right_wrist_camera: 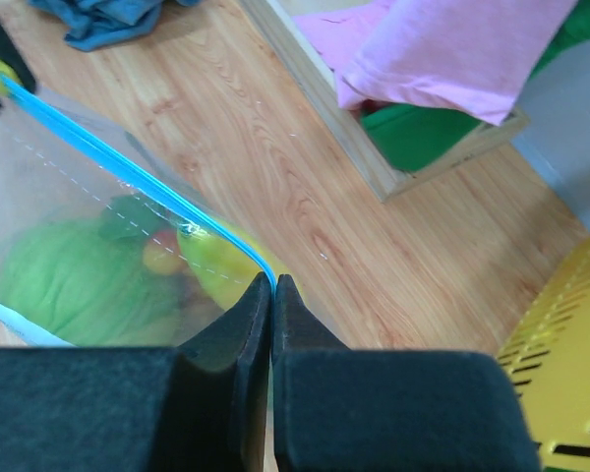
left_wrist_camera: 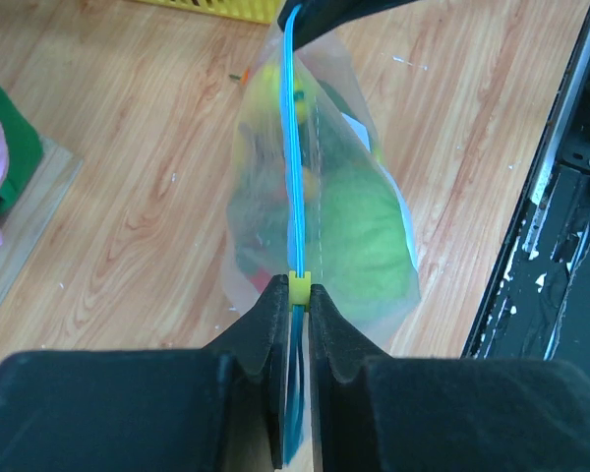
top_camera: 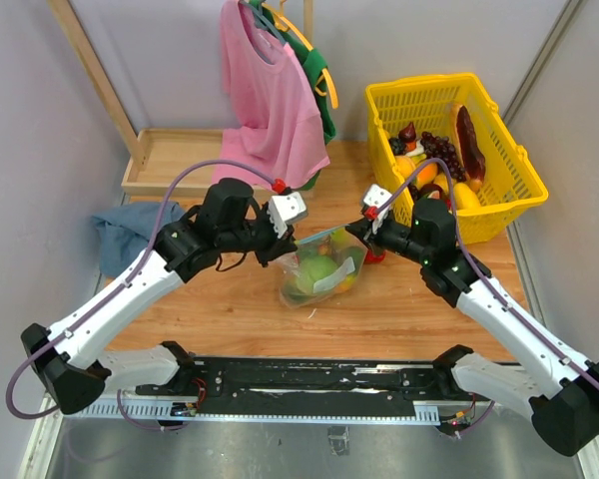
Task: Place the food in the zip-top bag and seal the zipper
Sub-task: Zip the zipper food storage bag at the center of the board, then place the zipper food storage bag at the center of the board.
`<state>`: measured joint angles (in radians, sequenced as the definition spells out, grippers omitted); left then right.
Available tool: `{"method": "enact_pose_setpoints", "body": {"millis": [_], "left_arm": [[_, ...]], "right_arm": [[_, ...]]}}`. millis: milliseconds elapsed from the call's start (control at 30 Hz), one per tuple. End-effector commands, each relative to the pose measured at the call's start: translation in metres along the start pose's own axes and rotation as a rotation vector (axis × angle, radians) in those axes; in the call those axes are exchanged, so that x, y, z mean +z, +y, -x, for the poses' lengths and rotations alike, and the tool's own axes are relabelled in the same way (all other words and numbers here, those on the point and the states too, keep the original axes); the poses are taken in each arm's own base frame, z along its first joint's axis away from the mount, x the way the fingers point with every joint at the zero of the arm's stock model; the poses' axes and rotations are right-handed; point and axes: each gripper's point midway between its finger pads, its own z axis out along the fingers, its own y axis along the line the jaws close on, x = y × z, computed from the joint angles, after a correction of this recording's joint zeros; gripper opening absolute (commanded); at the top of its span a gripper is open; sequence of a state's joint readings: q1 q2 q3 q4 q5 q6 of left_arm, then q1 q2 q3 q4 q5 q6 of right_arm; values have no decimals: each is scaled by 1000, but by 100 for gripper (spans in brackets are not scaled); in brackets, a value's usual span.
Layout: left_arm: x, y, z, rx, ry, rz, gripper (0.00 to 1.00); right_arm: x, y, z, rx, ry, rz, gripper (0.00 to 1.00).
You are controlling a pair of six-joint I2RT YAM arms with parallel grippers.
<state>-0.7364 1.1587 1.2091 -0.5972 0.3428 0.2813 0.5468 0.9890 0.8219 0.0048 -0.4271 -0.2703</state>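
Note:
The left gripper will next move down, away from the basket, to release the zipper, because the bare tabletop is below the gripper, to its left in the top view.
The clear zip-top bag (top_camera: pixel 322 271) hangs stretched between my two grippers over the wooden table. Inside it lies food: a large green fruit (left_wrist_camera: pixel 369 246), also the green fruit (right_wrist_camera: pixel 69 280), and a yellow piece (right_wrist_camera: pixel 221 261). The teal-blue zipper (left_wrist_camera: pixel 295 177) runs taut along the mouth. My left gripper (left_wrist_camera: pixel 295 291) is shut on the zipper at its small yellow slider (left_wrist_camera: pixel 300 287), at the bag's left end (top_camera: pixel 285 238). My right gripper (right_wrist_camera: pixel 273 283) is shut on the zipper's other end, the zipper (right_wrist_camera: pixel 128 162) running away from it.
A yellow mesh basket (top_camera: pixel 499 190) with more toy food stands at the back right. A pink shirt (top_camera: pixel 265 90) hangs over a wooden tray (top_camera: pixel 170 160) at the back. A blue cloth (top_camera: pixel 125 230) lies at the left. A black rail (top_camera: pixel 309 379) runs along the near edge.

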Motion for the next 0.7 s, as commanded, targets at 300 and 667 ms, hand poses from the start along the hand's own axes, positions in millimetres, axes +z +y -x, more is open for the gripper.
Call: {"method": "enact_pose_setpoints", "body": {"millis": [300,667], "left_arm": [[-43,-5,-37,-217,68,145,0],[-50,-14,-53,-515,-6,219,0]], "right_arm": [[-4,-46,-2,15,8,-251,1],[23,-38,9,56,-27,-148,1]]}}
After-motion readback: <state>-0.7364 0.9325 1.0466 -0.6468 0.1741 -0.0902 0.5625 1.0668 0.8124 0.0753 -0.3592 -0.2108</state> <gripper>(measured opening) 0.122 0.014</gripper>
